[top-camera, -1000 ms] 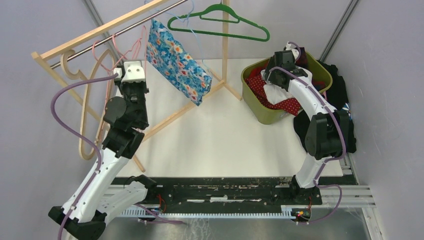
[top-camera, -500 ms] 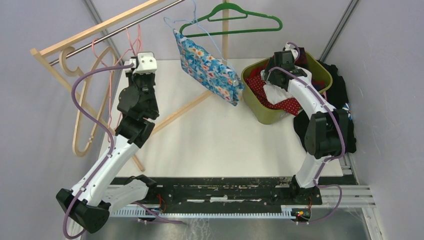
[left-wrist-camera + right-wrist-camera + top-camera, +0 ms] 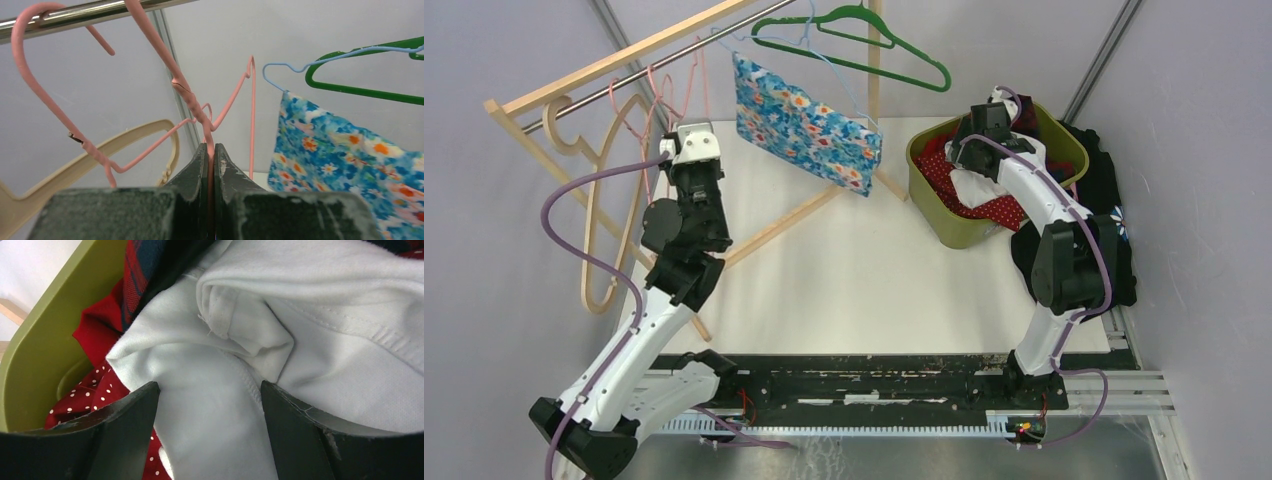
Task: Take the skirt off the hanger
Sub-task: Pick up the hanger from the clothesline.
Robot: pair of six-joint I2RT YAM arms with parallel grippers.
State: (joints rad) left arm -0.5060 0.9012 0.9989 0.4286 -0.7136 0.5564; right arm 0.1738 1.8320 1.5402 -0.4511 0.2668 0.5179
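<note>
The robot's left hand will slide the pink wire hanger (image 3: pixel 185 90) along the metal bar toward the skirt, then away, and let it go, because the skirt hangs from the light-blue hanger.
The skirt (image 3: pixel 804 125) is blue with a flower print. It hangs from a light-blue wire hanger (image 3: pixel 824 62) on the metal rail (image 3: pixel 624 75), beside a green hanger (image 3: pixel 921 68). It also shows at the right of the left wrist view (image 3: pixel 345 150). My left gripper (image 3: pixel 681 122) is left of the skirt, shut on a pink wire hanger (image 3: pixel 185 90) close to the rail (image 3: pixel 90 10). My right gripper (image 3: pixel 972 158) is open over white cloth (image 3: pixel 250 340) inside the green bin (image 3: pixel 944 235).
A beige wooden hanger (image 3: pixel 599 230) hangs at the rail's left end. The wooden rack's legs (image 3: pixel 784 225) cross the table's back. The bin holds red dotted cloth (image 3: pixel 100 385). Dark clothes (image 3: pixel 1104 180) lie piled to the right of the bin.
The skirt and its hanger swung right along the rail, then back left. My left arm went right and returned left, still holding the pink hanger. The right arm has not moved.
</note>
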